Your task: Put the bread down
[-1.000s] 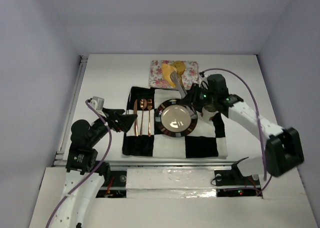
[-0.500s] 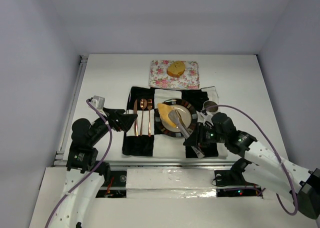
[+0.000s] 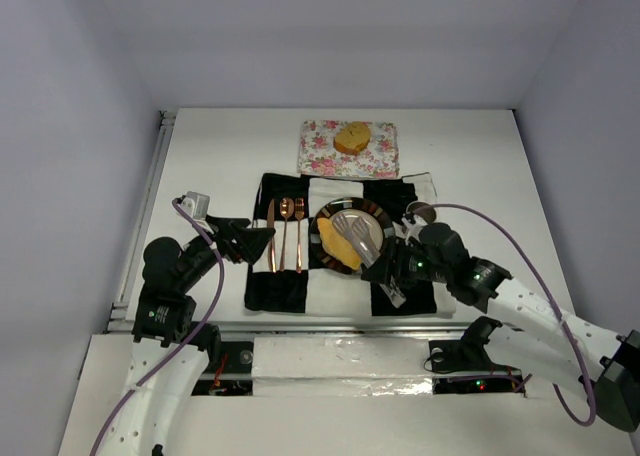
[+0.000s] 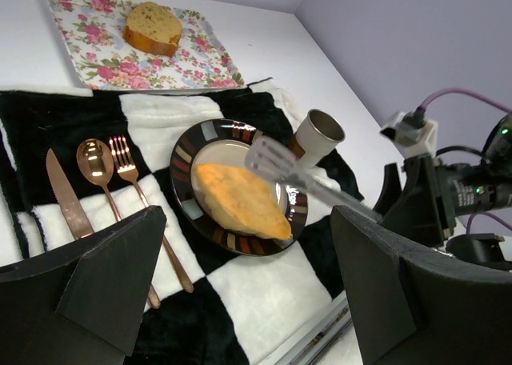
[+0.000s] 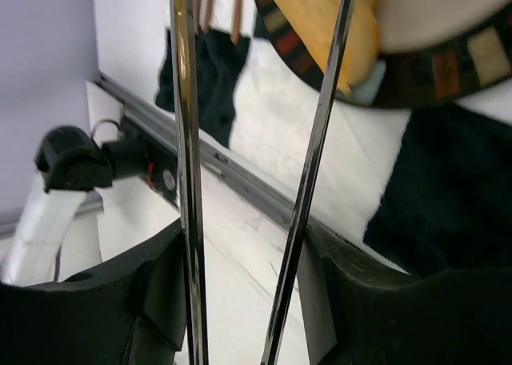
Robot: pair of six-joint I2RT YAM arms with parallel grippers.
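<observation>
My right gripper carries the spread tongs outward to the browner bread chunk (image 3: 352, 137) on the flowered tray next, since the wedge (image 3: 340, 244) is already plated.
The pale-orange bread wedge (image 3: 340, 244) lies on the striped-rim plate (image 3: 381, 218), toward its left side; it also shows in the left wrist view (image 4: 240, 198) and the right wrist view (image 5: 328, 21). The browner bread chunk (image 3: 352, 137) sits on the floral tray (image 3: 380, 158). My right gripper (image 3: 396, 274) is open, with metal tongs (image 3: 357, 230) spread between its fingers. Their arms are spread apart just above the plate, beside the wedge and not gripping it. My left gripper (image 3: 256, 240) is open and empty, left of the cutlery.
A black-and-white checkered cloth (image 3: 400, 296) lies under the plate. A copper knife, spoon and fork (image 3: 285, 234) lie left of the plate. A metal cup (image 3: 420, 214) stands at the plate's right. The table's near edge rail (image 5: 240, 185) runs below.
The right arm carried the wedge in the tongs from the floral tray to the plate. The tongs have since opened and the wedge now lies on the plate. The left arm has not moved.
</observation>
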